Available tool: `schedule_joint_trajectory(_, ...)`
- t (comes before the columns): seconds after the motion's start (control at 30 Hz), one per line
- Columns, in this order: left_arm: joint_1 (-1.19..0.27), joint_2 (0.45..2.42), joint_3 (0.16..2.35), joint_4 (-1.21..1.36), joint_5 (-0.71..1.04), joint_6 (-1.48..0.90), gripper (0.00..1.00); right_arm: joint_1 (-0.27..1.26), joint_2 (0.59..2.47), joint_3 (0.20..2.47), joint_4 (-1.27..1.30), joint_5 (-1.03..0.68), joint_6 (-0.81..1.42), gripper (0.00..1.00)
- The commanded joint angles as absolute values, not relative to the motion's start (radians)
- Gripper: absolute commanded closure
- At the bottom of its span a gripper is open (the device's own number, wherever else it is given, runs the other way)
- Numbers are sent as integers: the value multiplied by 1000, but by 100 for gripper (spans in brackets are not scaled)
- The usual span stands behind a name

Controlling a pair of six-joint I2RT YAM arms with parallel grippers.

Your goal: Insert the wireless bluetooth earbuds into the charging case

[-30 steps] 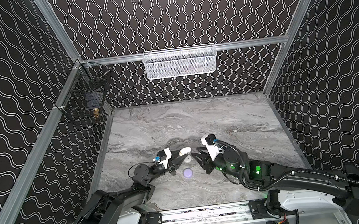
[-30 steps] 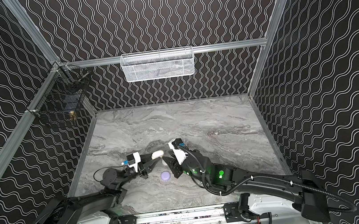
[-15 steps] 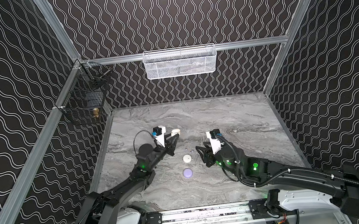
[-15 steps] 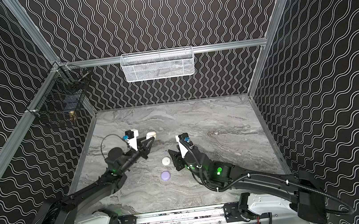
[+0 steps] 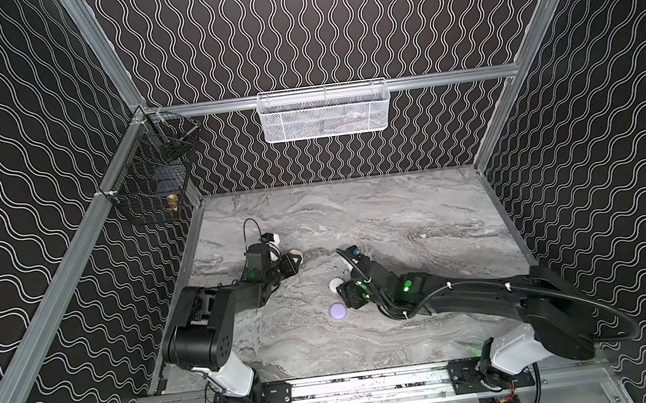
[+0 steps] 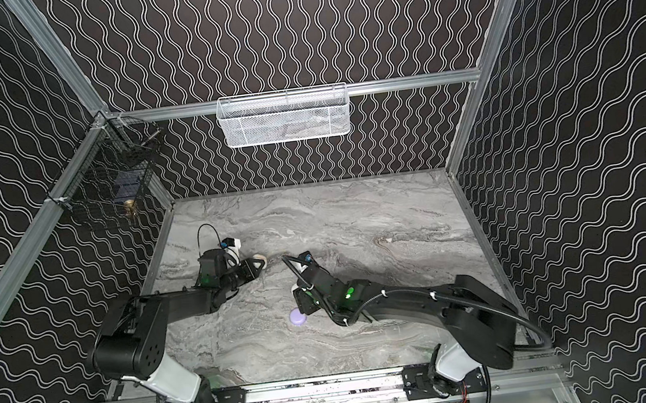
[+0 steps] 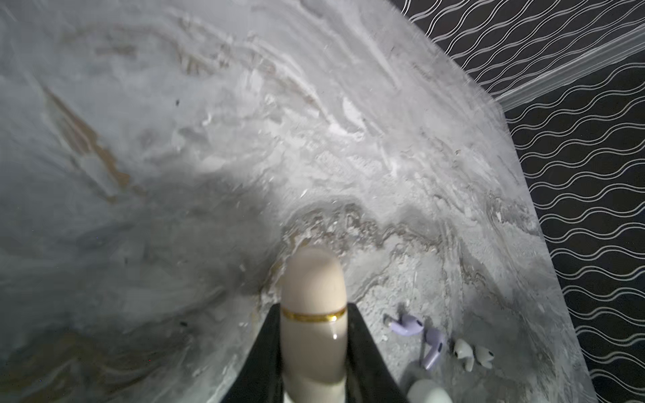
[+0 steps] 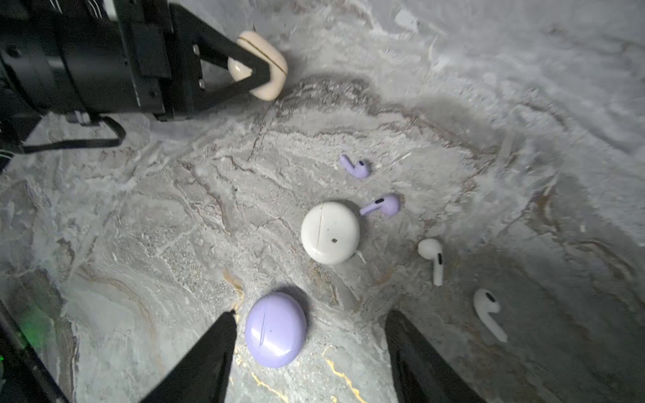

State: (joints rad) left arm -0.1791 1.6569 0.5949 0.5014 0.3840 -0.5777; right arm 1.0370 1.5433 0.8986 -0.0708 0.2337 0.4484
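Observation:
The marble below the cream charging case is bare and clear of earbuds, so my left gripper will lower and release the case there.
My left gripper (image 7: 314, 307) is shut on a cream charging case (image 7: 313, 279) with a gold band, held low over the marble at the left (image 5: 296, 252). My right gripper (image 8: 310, 314) is open, its jaws hanging wide over a lavender case (image 8: 275, 329) that lies closed on the table (image 5: 338, 311). A white closed case (image 8: 330, 232) lies just beyond it. The wireless bluetooth earbuds lie loose: two lavender earbuds (image 8: 356, 167) (image 8: 382, 206) and two white earbuds (image 8: 432, 254) (image 8: 487, 307). None is in a case or touched by a gripper.
A white mesh basket (image 5: 325, 112) hangs on the back wall and a black wire basket (image 5: 151, 177) on the left wall. The marble table (image 5: 399, 218) is bounded by patterned walls on three sides and a metal rail (image 5: 356, 386) at the front.
The grippers have drawn apart. My left gripper carried the cream case back and left. My right gripper pulled back toward the front and opened its jaws wider. The white case now shows.

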Motion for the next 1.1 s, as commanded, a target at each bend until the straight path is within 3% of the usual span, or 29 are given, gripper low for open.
schedule_joint_trajectory(0.0, -165, 1684, 611, 539, 461, -612, 100, 1034, 1600, 933, -130, 187, 440, 25)
schedule_joint_trajectory(0.23, -150, 1741, 643, 440, 403, -607, 99, 999, 1712, 988, -137, 142, 418, 16)
schedule_joint_trajectory(0.4, -138, 1767, 648, 430, 388, -621, 79, 989, 1796, 1071, -158, 117, 391, 15)
schedule_joint_trajectory(0.5, -137, 1758, 646, 403, 363, -614, 60, 986, 1838, 1112, -175, 113, 384, 16)
schedule_joint_trajectory(0.67, -137, 1670, 618, 354, 261, -589, 5, 986, 1877, 1146, -198, 92, 374, 16)
schedule_joint_trajectory(0.7, -137, 1649, 613, 339, 239, -584, 2, 987, 1880, 1145, -198, 92, 377, 16)
schedule_joint_trajectory(1.07, -138, 1392, 536, 285, 60, -533, 2, 1007, 1829, 1088, -146, 15, 421, 23)
